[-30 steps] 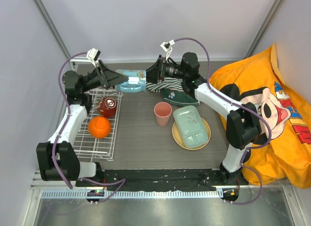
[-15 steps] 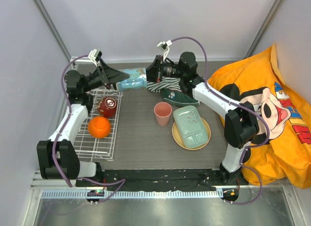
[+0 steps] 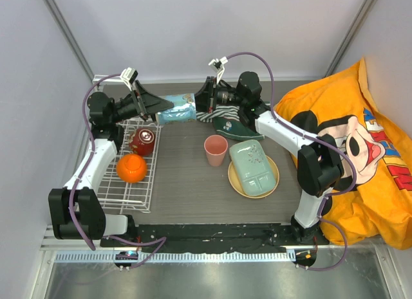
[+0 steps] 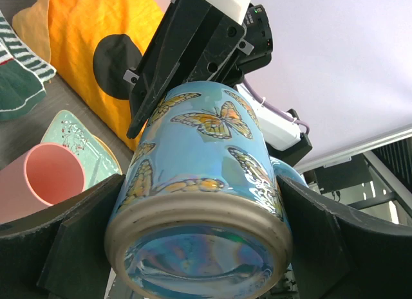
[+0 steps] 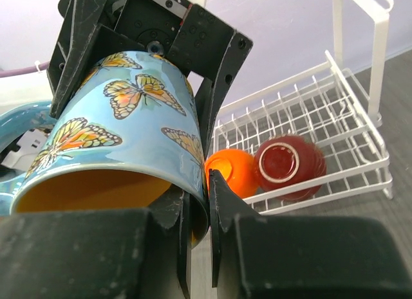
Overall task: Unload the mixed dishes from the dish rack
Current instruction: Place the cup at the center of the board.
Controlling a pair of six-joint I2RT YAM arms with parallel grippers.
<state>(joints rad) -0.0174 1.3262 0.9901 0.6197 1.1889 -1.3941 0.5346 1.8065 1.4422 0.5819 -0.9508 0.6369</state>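
Note:
My right gripper lowers backward next and turns the sideways mug upright to release it there, since bare tabletop beside the tan plate lies below and back from that gripper.
A mug [image 3: 175, 110], blue with butterflies outside and orange-yellow inside, hangs on its side above the table's far edge, between both grippers. My left gripper [image 3: 164, 107] spans its base, one finger against each side [image 4: 199, 183]. My right gripper [image 3: 196, 106] is shut on the mug's rim [image 5: 201, 190], one finger inside and one outside. The white wire dish rack [image 3: 132, 190] at the left holds a dark red bowl [image 3: 142, 141] and an orange dish [image 3: 131, 168], both upside down. On the table stand a pink cup [image 3: 215, 149] and a pale green tray [image 3: 253, 167] on a tan plate [image 3: 273, 177].
A striped green-white cloth [image 3: 222, 116] and a dark green item [image 3: 235, 128] lie under the right arm at the back. An orange cartoon-print cloth [image 3: 360, 144] covers the right side. The rack's upright wire frame [image 5: 376, 48] stands at its far end.
The mug has moved a little to the right and both arms have drawn closer around it. My right gripper has closed on the mug's rim.

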